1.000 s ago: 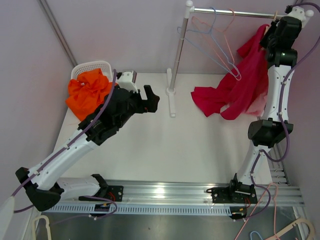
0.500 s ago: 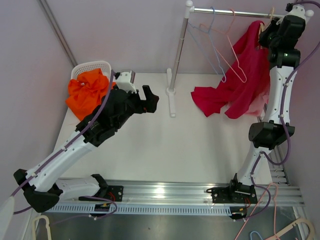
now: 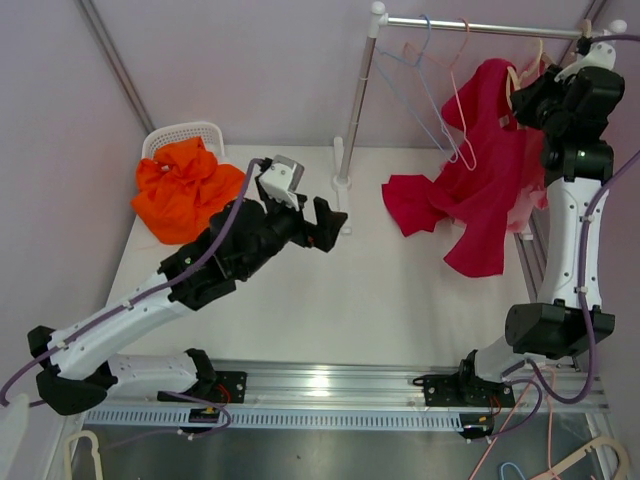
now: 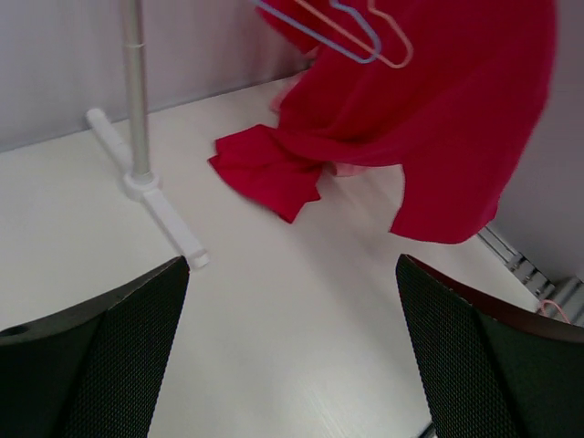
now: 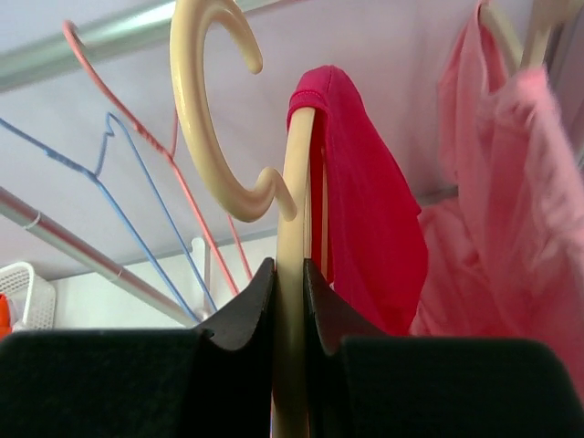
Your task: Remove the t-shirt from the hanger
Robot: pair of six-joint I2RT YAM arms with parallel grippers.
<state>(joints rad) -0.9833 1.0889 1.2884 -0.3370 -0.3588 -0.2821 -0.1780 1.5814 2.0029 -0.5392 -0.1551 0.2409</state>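
Note:
The red shirt's near fold [image 3: 480,248] [image 4: 465,196] hangs loose below the hanger, so my left gripper swings to the right in the top view and back onto it next.
The red t-shirt [image 3: 480,190] hangs on a cream hanger [image 3: 516,75] at the right end of the rail, with one part trailing on the table. My right gripper [image 3: 530,95] is shut on the hanger's neck [image 5: 290,237]. The cream hook [image 5: 214,109] shows free of the rail, and the red shirt [image 5: 365,228] is draped over the hanger's shoulder. My left gripper [image 3: 330,222] is open and empty above the middle of the table, left of the shirt. In the left wrist view the shirt [image 4: 429,119] hangs ahead between the two fingers [image 4: 100,365].
The clothes rail [image 3: 470,25] stands on a white post [image 3: 358,100] and carries blue and pink wire hangers [image 3: 440,100]. A pink garment [image 5: 511,182] hangs right of the red shirt. A white basket [image 3: 190,130] holds an orange garment [image 3: 185,185] at the back left.
My right gripper has swung the hanger and red shirt forward and left, and the shirt now hangs lower. My left arm has moved right toward the table's middle.

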